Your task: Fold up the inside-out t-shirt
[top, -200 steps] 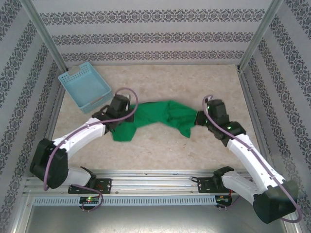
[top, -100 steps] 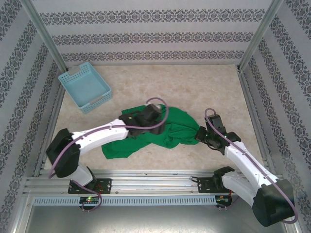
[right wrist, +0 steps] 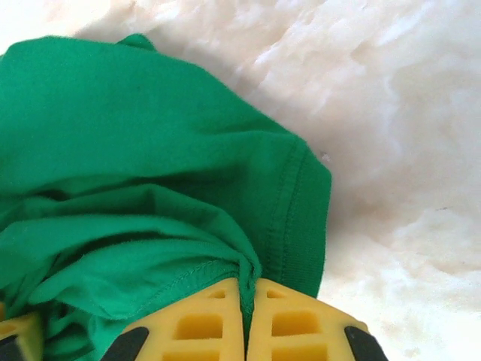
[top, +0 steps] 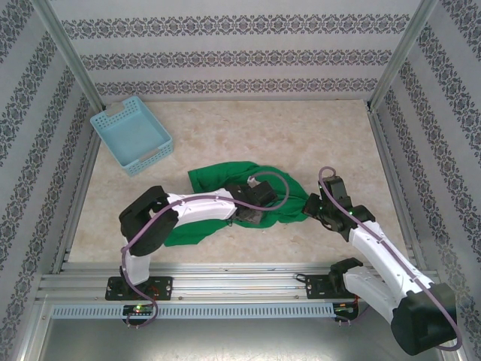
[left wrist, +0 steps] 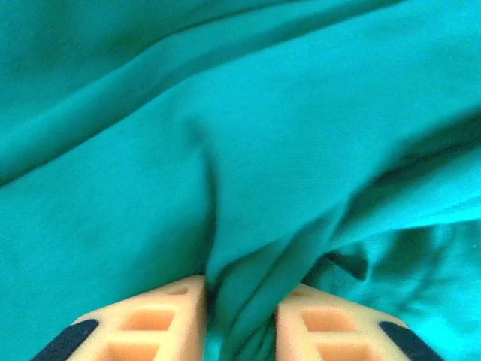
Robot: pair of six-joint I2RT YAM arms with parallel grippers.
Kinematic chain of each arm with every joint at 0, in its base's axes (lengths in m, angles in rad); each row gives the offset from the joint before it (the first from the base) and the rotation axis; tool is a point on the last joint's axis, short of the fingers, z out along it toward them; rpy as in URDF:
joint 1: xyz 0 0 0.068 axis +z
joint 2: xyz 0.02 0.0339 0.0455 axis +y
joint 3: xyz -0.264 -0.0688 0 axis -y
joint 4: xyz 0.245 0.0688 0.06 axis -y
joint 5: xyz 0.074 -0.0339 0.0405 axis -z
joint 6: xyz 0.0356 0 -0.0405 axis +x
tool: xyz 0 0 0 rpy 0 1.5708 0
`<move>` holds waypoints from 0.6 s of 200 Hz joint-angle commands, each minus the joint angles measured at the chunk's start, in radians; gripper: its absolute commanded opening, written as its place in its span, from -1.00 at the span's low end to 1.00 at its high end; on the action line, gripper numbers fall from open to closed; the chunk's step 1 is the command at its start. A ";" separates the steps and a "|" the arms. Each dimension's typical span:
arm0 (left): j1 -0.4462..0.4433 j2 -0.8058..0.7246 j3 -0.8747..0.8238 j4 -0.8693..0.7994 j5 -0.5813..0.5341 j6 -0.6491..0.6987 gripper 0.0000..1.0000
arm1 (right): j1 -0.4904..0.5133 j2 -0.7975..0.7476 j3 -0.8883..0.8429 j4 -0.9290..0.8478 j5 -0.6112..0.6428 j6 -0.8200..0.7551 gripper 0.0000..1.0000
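My right gripper will pull the hemmed edge outward next, away from my left gripper, and release it on the bare tabletop, as the cloth between them is bunched.
The inside-out t-shirt (top: pixel 218 177), plain bright green, lies bunched in the middle of the table, with a flap trailing toward the near left. My left gripper (top: pixel 253 216) reaches across onto the shirt's middle. In the left wrist view its fingers (left wrist: pixel 154 323) are shut on a thick gathered fold of the cloth (left wrist: pixel 263 150). My right gripper (top: pixel 309 204) sits at the shirt's right end. In the right wrist view its yellow fingers (right wrist: pixel 199 327) are pressed together on a stitched hem of the shirt (right wrist: pixel 135 150).
A light blue lattice basket (top: pixel 131 134) stands at the far left corner. Patterned walls and metal posts close the table on three sides. Bare marbled tabletop (top: pixel 301 135) stretches behind the shirt and to its right (right wrist: pixel 406 150).
My left arm has swept from the shirt's left end to its middle and gripped a new fold there. The shirt has bunched up. My right gripper came slightly nearer, still holding.
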 commanded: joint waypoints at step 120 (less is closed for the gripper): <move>0.195 -0.366 -0.330 0.369 0.248 0.036 -1.00 | -0.145 0.154 0.109 0.051 -0.006 -0.100 -1.00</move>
